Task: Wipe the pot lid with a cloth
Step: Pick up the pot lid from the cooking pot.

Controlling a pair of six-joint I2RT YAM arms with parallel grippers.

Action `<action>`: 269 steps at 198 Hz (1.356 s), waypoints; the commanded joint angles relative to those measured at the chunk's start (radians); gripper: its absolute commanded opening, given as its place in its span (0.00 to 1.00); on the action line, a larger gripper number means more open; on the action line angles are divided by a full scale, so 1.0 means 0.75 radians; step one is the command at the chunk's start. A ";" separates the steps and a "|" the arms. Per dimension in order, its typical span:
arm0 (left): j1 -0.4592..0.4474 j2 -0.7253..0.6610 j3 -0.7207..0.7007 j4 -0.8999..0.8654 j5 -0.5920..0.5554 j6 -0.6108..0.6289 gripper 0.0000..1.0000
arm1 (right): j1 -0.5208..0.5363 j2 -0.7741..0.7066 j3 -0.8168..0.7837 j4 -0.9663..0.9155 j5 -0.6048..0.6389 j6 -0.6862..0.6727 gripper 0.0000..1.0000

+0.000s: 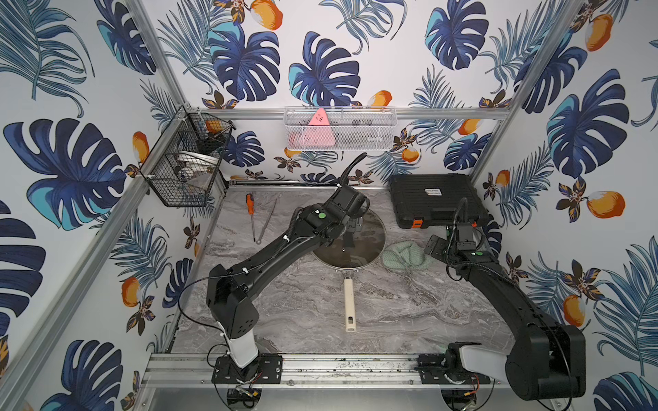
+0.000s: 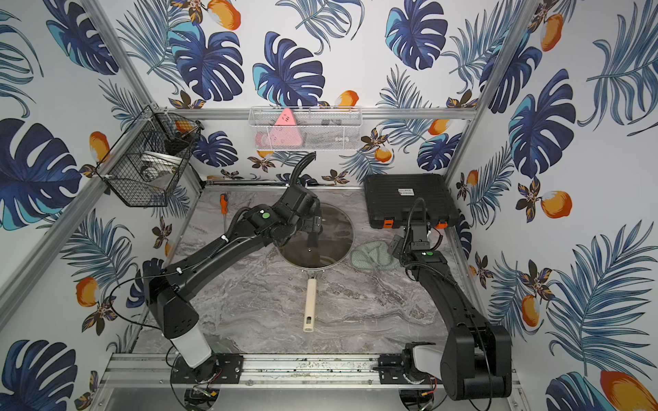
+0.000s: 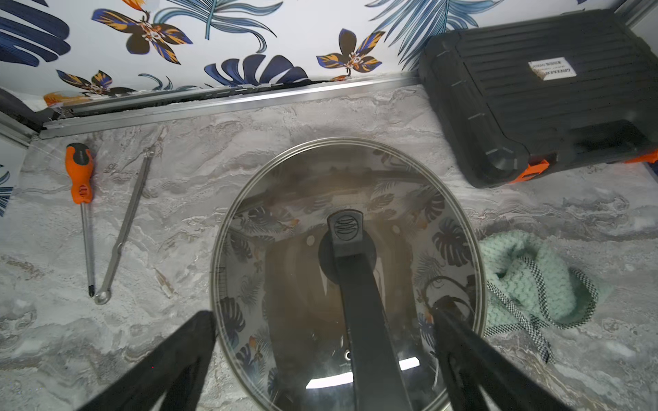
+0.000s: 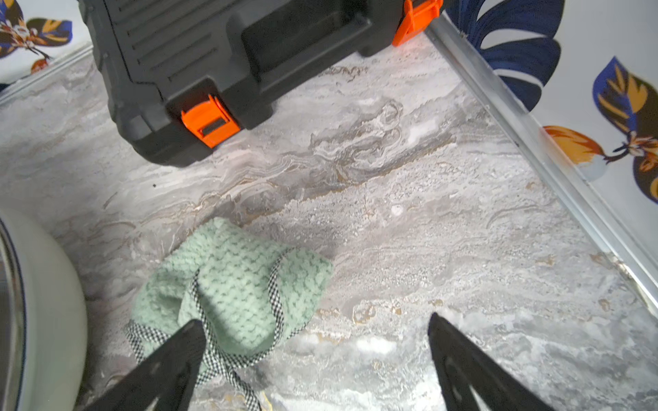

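The lid's long black handle point(image 1: 348, 240) point(image 3: 360, 287) lies below my left gripper and runs between its open fingers. The left gripper moves down next until they straddle it, then closes.
The pot lid point(image 1: 372, 245) point(image 2: 334, 227), clear glass with a metal rim, rests on a pan in the middle of the marble counter. Its long black handle point(image 3: 359, 284) runs between the fingers of my left gripper point(image 3: 320, 315), which hangs open just above the lid point(image 3: 285, 220) and holds nothing. The mint-green cloth point(image 1: 406, 258) point(image 2: 374, 258) point(image 3: 527, 281) lies crumpled on the counter, right of the lid. My right gripper point(image 4: 316, 322) is open low beside the cloth point(image 4: 235, 284): one finger is over its checked trim, the other over bare counter.
The pan's cream handle point(image 1: 349, 306) points toward the front edge. A black toolbox point(image 1: 434, 199) with orange latches sits at the back right. An orange screwdriver point(image 1: 251, 213) and a thin metal tool point(image 1: 267, 222) lie at the back left. Wire baskets point(image 1: 341, 128) hang on the walls.
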 commanded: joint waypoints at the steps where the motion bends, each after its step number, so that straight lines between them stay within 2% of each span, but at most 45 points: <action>1: -0.005 0.056 0.032 -0.035 -0.015 -0.066 0.99 | 0.003 -0.035 -0.042 -0.003 -0.036 -0.006 1.00; 64: -0.003 0.275 0.219 -0.125 -0.049 -0.083 1.00 | 0.003 -0.091 -0.066 0.002 -0.044 -0.007 1.00; 66: -0.003 0.279 0.227 -0.129 -0.049 -0.084 0.89 | 0.003 -0.092 -0.067 0.003 -0.046 -0.006 1.00; 71: -0.003 0.298 0.245 -0.137 -0.047 -0.087 0.83 | 0.003 -0.088 -0.066 0.004 -0.049 -0.005 1.00; 119: 0.032 0.408 0.309 -0.163 0.035 -0.122 0.74 | 0.003 -0.095 -0.070 0.012 -0.058 0.002 1.00; 212: 0.079 0.454 0.252 -0.128 0.160 -0.153 0.67 | 0.003 -0.092 -0.075 0.027 -0.065 0.008 1.00; 269: 0.089 0.453 0.216 -0.106 0.175 -0.155 0.57 | 0.003 -0.081 -0.076 0.034 -0.062 0.010 1.00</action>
